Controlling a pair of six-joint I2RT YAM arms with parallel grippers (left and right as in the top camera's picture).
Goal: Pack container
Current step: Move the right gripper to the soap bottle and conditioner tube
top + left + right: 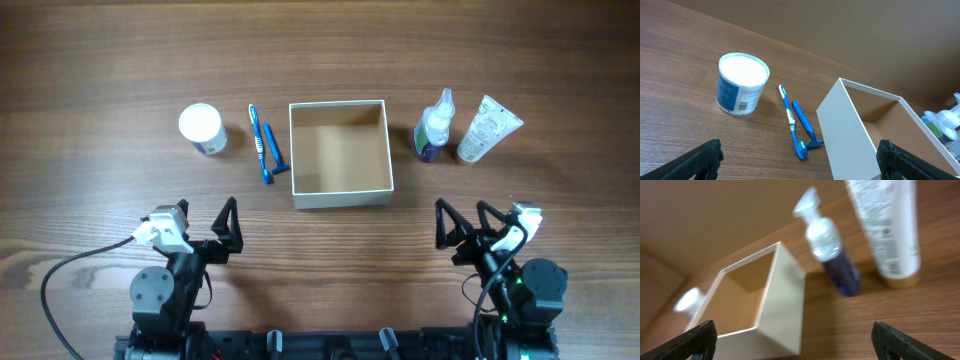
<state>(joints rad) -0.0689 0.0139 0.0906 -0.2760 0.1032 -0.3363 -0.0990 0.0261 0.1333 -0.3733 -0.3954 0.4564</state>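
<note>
My right gripper needs to go up and move outward, tilt downward and come down over the pump bottle's white top [439, 116] [821, 231], because the pump bottle is standing upright and that top is uncovered.
The container [340, 196] is a square open box with white walls and a tan inside, at the table's middle. It shows in the left wrist view [850, 130] and the right wrist view [785, 305], and looks empty. A blue toothbrush [257, 142] and a blue razor [273, 150] lie left of it. A round white-lidded jar [202, 128] stands further left. A pump bottle [434, 128] and a white tube [487, 128] are to its right. My left gripper [211, 232] and right gripper [462, 226] are open and empty near the front edge.
A black cable [70, 275] loops at the front left by the left arm's base. Bare wood table lies between the grippers and the objects.
</note>
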